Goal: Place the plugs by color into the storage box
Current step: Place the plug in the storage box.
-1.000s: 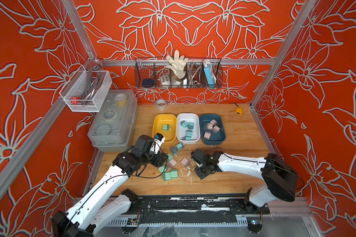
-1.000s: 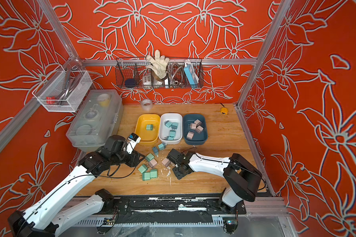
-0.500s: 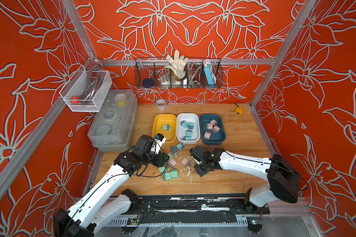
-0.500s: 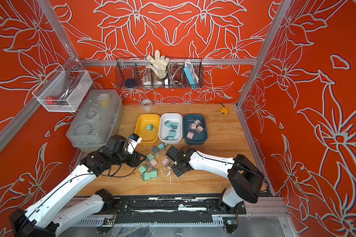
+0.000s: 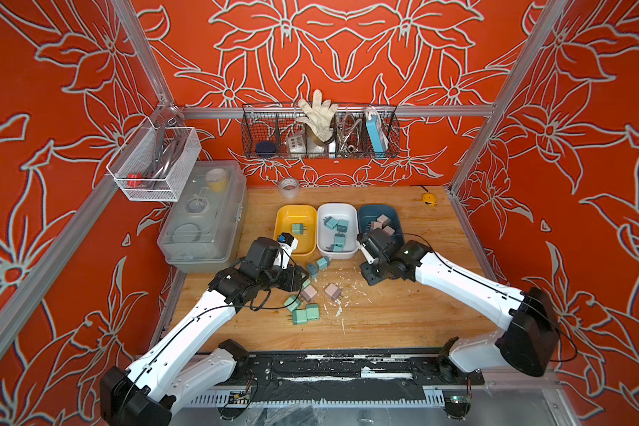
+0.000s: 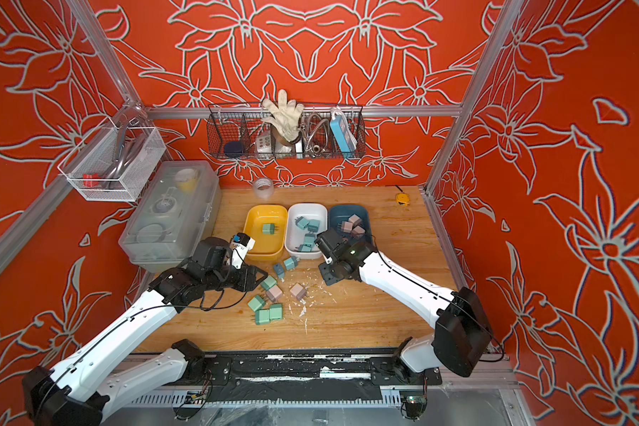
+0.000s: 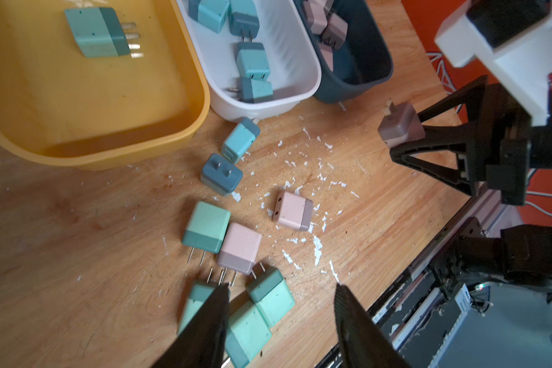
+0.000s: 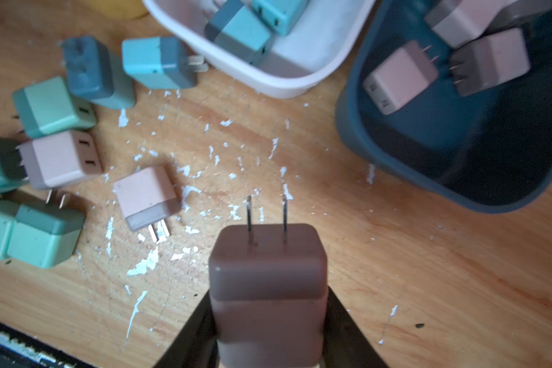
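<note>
The bare near bottom of the dark blue tray is outward of my right gripper, so my right gripper next needs to carry the mauve-pink plug (image 8: 268,264) outward and let go of it over that part of the tray.
My right gripper (image 8: 270,318) is shut on a mauve-pink plug (image 8: 268,264), prongs forward, just short of the dark blue tray (image 8: 427,143), which holds pink plugs (image 8: 399,76). My left gripper (image 7: 281,288) is open well above a cluster of mint green plugs (image 7: 270,296); in its view one finger overlaps one of them. Two pink plugs (image 7: 292,210), two teal plugs (image 7: 239,140) and another mint one (image 7: 206,226) lie loose on the wood. The yellow tray (image 7: 77,95) holds one mint plug (image 7: 99,32). The white tray (image 7: 287,47) holds teal plugs (image 7: 252,60).
A translucent lidded box (image 5: 200,217) stands left of the trays. Wire baskets hang on the back wall (image 5: 320,132) and left wall (image 5: 155,162). A tape roll (image 5: 288,187) and a yellow tape measure (image 5: 429,199) sit at the back. White flakes (image 5: 342,310) litter the wood.
My right gripper has carried the pink plug away from the pile toward the dark blue tray. The left gripper's jaws have narrowed a little over the mint plugs.
</note>
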Robot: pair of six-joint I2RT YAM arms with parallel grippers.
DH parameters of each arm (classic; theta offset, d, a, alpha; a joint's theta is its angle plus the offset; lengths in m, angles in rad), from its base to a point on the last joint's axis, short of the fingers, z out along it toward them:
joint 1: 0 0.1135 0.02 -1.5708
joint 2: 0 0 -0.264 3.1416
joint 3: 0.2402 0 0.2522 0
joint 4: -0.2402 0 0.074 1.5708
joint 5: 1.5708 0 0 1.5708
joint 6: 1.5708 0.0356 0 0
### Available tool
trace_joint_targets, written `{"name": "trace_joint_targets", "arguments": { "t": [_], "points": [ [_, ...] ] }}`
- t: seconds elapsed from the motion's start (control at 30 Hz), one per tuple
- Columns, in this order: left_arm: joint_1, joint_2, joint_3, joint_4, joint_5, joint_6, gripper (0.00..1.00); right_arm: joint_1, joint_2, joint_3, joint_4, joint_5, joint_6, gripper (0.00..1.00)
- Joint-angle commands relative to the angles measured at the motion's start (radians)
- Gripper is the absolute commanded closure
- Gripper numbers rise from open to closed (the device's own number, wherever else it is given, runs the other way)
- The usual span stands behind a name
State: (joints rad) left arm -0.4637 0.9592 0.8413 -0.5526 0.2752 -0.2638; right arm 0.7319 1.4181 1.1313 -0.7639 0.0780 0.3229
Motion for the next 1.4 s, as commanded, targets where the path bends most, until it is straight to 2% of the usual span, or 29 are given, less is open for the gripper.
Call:
{"name": "trace_joint_targets", "arguments": {
  "t": [0.0, 0.13, 0.3, 0.4, 0.6, 0.7, 0.87, 1.03, 1.1, 1.23, 1.37],
  "points": [
    [0.005, 0.021, -0.001, 0.074, 0.025, -0.035, 0.46, -0.089, 0.006, 0.041, 0.006, 0.013, -0.021, 0.67],
    [0.001, 0.1, 0.044, 0.063, 0.044, -0.036, 0.47, -0.205, 0.067, 0.088, 0.051, -0.009, -0.028, 0.67],
    [-0.01, 0.159, 0.092, 0.054, 0.056, -0.022, 0.47, -0.329, 0.213, 0.194, 0.053, -0.007, -0.054, 0.67],
    [-0.012, 0.174, 0.101, 0.042, 0.058, -0.012, 0.47, -0.368, 0.289, 0.24, 0.063, -0.002, -0.063, 0.65],
    [-0.013, 0.178, 0.085, 0.032, 0.07, 0.01, 0.46, -0.378, 0.416, 0.313, 0.031, 0.051, -0.081, 0.61],
    [-0.016, 0.19, 0.088, 0.041, 0.08, 0.019, 0.46, -0.378, 0.435, 0.292, 0.064, 0.025, -0.079, 0.61],
    [-0.021, 0.224, 0.117, -0.001, 0.071, 0.032, 0.46, -0.381, 0.457, 0.288, 0.081, 0.054, -0.085, 0.6],
    [-0.031, 0.22, 0.086, 0.017, 0.068, 0.034, 0.46, -0.381, 0.487, 0.309, 0.071, 0.056, -0.09, 0.58],
    [-0.033, 0.23, 0.096, 0.009, 0.068, 0.036, 0.46, -0.381, 0.494, 0.304, 0.074, 0.074, -0.088, 0.54],
    [-0.044, 0.244, 0.115, -0.024, 0.045, 0.044, 0.45, -0.381, 0.507, 0.317, 0.058, 0.082, -0.087, 0.38],
    [-0.056, 0.242, 0.098, -0.016, 0.027, 0.044, 0.44, -0.38, 0.484, 0.318, 0.045, 0.074, -0.087, 0.33]
  ]
}}
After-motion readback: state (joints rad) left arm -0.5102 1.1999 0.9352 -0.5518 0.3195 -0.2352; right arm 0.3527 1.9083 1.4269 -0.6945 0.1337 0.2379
